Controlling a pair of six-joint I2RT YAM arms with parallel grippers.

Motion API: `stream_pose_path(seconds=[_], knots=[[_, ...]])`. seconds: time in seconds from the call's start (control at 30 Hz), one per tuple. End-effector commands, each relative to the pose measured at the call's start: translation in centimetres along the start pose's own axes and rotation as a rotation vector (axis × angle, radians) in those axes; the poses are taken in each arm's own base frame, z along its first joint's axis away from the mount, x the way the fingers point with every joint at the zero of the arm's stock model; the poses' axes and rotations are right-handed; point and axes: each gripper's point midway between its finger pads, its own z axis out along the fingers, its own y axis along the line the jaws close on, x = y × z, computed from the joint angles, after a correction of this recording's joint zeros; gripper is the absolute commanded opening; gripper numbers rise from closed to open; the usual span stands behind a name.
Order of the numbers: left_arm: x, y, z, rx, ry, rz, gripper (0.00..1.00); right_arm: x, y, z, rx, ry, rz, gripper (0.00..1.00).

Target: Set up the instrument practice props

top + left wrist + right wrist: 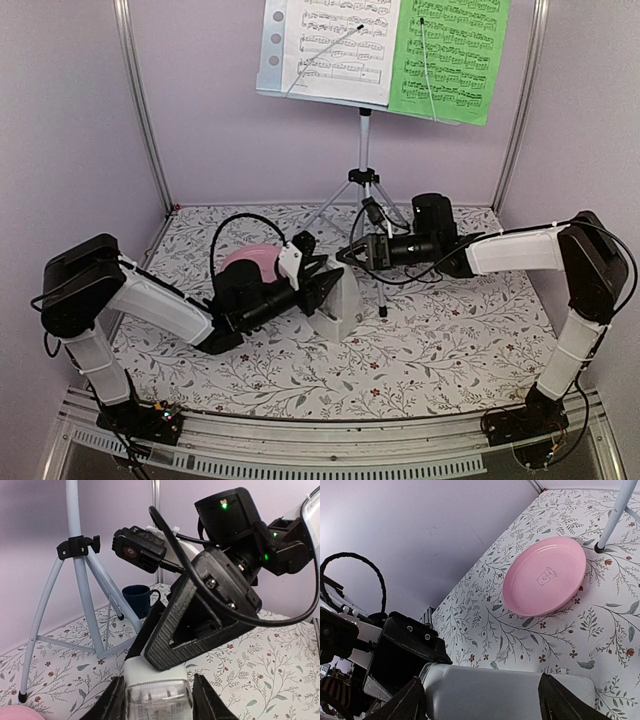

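I need to move my left gripper to the left in the top view, lower it by the pink plate's near edge and let go of the metronome's clear cover, because the cloth is bare there.
The pale blue-grey music stand [270, 48] stands on its tripod [363, 170] at the back. On it are a white music sheet [335, 45] and a green one [450, 55]. The white metronome [345, 310] stands on the table in the middle. My left gripper [325, 288] is shut on its clear end [157, 700], with a finger pressed to each side. My right gripper [352, 255] comes in from the right and stands open. Its fingers [200, 625] straddle the metronome's white body [495, 695].
A pink plate [545, 575] lies on the floral cloth behind the left gripper, beside a tripod foot [600, 547]. A dark blue mug [137, 600] stands near the back wall behind the tripod legs [80, 580]. Both wrists and their cables crowd the table's middle.
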Motion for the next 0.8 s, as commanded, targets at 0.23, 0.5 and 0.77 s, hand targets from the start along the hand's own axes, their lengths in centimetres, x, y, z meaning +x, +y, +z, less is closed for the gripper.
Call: stream_pose_path(seconds=[0.23, 0.5, 0.77], knots=[[0.9, -3.1, -1.8, 0.160, -0.042, 0.151, 0.03, 11.9, -11.9, -0.4, 0.273, 0.233, 0.251, 0.72], [0.6, -3.2, -2.5, 0.165, -0.074, 0.189, 0.02, 12.3, -12.9, -0.9, 0.313, 0.232, 0.262, 0.71], [-1.3, -2.2, -3.0, 0.113, -0.117, 0.127, 0.00, 11.1, -12.1, -1.1, 0.298, 0.215, 0.226, 0.71]])
